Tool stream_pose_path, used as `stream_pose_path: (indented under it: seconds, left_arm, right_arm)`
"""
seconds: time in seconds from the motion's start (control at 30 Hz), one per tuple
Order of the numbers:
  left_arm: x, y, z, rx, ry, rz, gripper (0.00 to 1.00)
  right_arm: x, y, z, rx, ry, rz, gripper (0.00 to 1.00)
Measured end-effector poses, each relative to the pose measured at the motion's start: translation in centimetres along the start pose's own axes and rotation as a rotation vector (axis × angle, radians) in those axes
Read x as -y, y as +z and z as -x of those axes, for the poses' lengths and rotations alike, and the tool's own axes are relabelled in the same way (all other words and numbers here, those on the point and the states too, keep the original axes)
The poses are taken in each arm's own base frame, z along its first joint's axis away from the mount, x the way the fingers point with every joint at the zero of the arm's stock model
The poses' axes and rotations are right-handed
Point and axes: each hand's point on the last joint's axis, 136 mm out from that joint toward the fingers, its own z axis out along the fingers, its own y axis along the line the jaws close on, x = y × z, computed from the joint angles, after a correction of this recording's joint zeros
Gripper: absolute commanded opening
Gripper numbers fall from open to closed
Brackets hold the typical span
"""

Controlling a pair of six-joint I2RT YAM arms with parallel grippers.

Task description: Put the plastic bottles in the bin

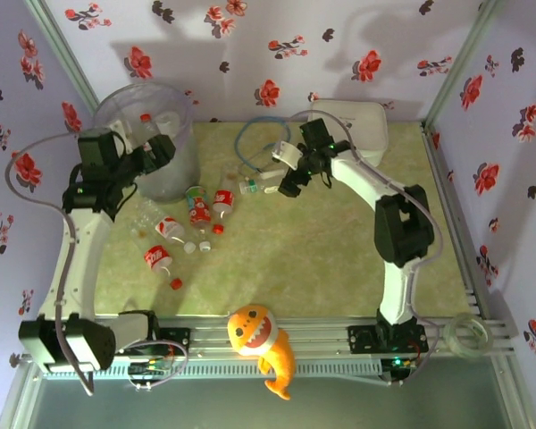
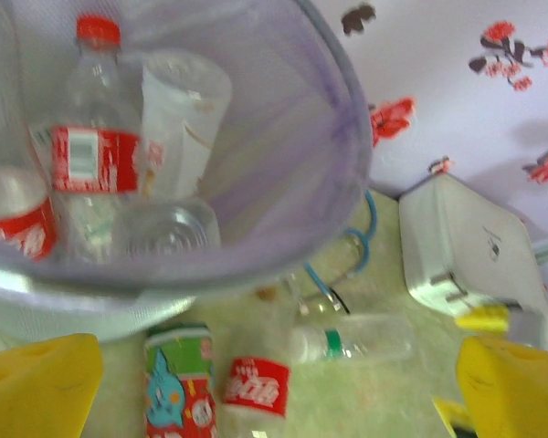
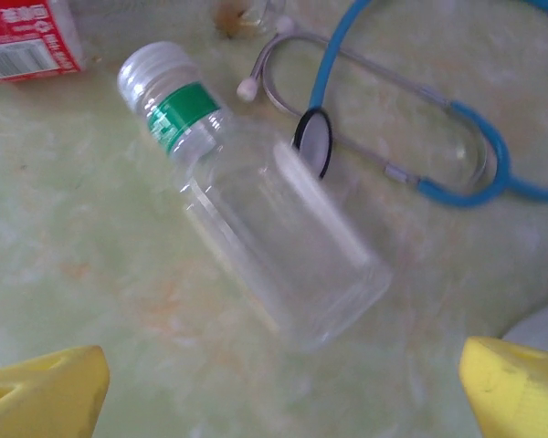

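My right gripper lowers its open fingers toward the bin (image 1: 116, 107) next until they straddle the sides of the clear bottle's body (image 1: 270, 182), since it lies below, that way.
The bin (image 1: 116, 107) stands at the back left and holds several plastic bottles (image 2: 96, 137). My left gripper (image 1: 163, 148) hovers open at the bin's right rim (image 2: 283, 246), and nothing lies between its yellow fingertips (image 2: 36, 383). Just below it lie a green-and-red labelled bottle (image 2: 178, 383) and a red-labelled bottle (image 2: 256, 383). More bottles (image 1: 170, 228) lie scattered in front of the bin. My right gripper (image 3: 279, 392) is open above a clear bottle (image 3: 265, 228) with a white cap and a green band, which lies on its side, apart from the fingers.
A blue stethoscope (image 3: 420, 155) lies just behind the clear bottle. The white square case (image 1: 353, 125) sits at the back right. Red caps (image 1: 219, 229) sit on some of the bottles. An orange toy fish (image 1: 263, 344) and a tape roll (image 1: 469, 335) sit at the near edge.
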Motion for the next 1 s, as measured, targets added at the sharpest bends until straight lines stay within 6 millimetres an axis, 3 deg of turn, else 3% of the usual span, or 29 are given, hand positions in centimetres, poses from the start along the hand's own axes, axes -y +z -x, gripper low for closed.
stream_pose_path:
  seconds: [0.23,0.5,0.77,1.0]
  left_arm:
    - [0.9,-0.9,-4.1,-0.068,-0.038,-0.037,1.00]
    - [1.8,-2.6,-3.8,-0.034,-0.063,-0.066,1.00]
    - [1.6,-2.8,-4.2,-0.035,-0.078,-0.067,1.00]
    - [1.5,-2.7,-4.4,-0.040,-0.089,-0.064,1.00]
  right_arm:
    - [1.3,4.3,0.4,-0.014,-0.101,0.066,0.99]
    - [1.5,7.6,0.0,-0.026,-0.130,0.134,0.99]
    - [-0.5,9.6,-1.9,-0.085,-0.136,0.208,0.94]
    - [-3.3,10.5,-3.2,-0.112,-0.132,0.263,0.77]
